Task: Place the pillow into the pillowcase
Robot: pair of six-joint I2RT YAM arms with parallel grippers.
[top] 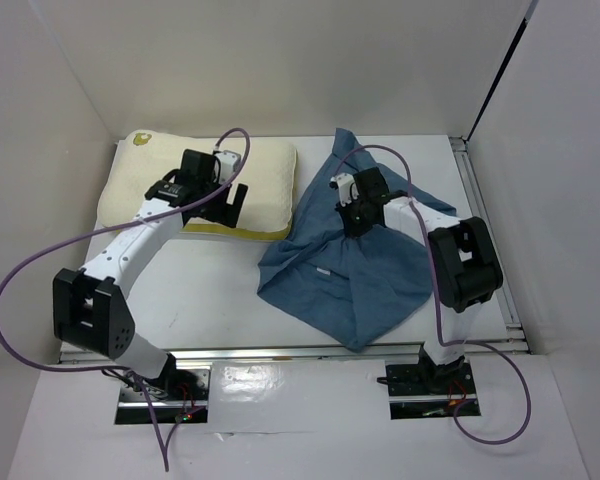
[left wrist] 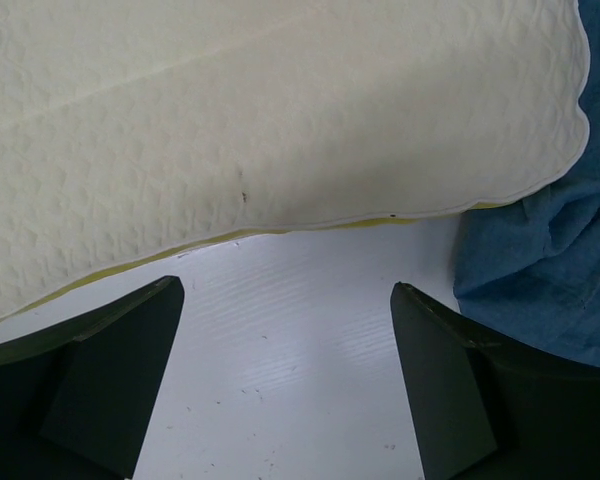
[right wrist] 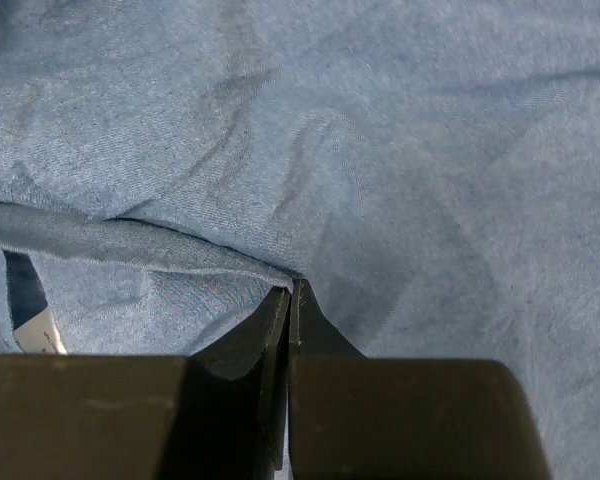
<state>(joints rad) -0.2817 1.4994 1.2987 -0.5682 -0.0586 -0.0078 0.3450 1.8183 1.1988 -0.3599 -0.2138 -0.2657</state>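
My left gripper has only bare table between its open fingers, so it should go outward past the yellow seam and down onto the pillow's top cloth [top: 251, 187] next.
The cream pillow [top: 265, 185] lies flat at the table's back left, its yellow seam along the near edge. My left gripper [top: 232, 205] hovers open just in front of that edge. In the left wrist view the pillow [left wrist: 280, 120] fills the top and bare table lies between the wide-apart fingers [left wrist: 120, 380] of the left gripper [left wrist: 285, 285]. The blue pillowcase [top: 350, 285] is spread at the centre right, drawn up into a peak. My right gripper [top: 358, 222] is shut on a fold of the pillowcase [right wrist: 400, 130], and the right gripper [right wrist: 290, 288] pinches that fold at its tips.
White walls enclose the table [top: 210, 290] on the left, back and right. A metal rail [top: 485, 220] runs along the right edge. Purple cables [top: 40, 255] loop off both arms. A corner of the pillowcase [left wrist: 550, 260] lies beside the pillow's right end.
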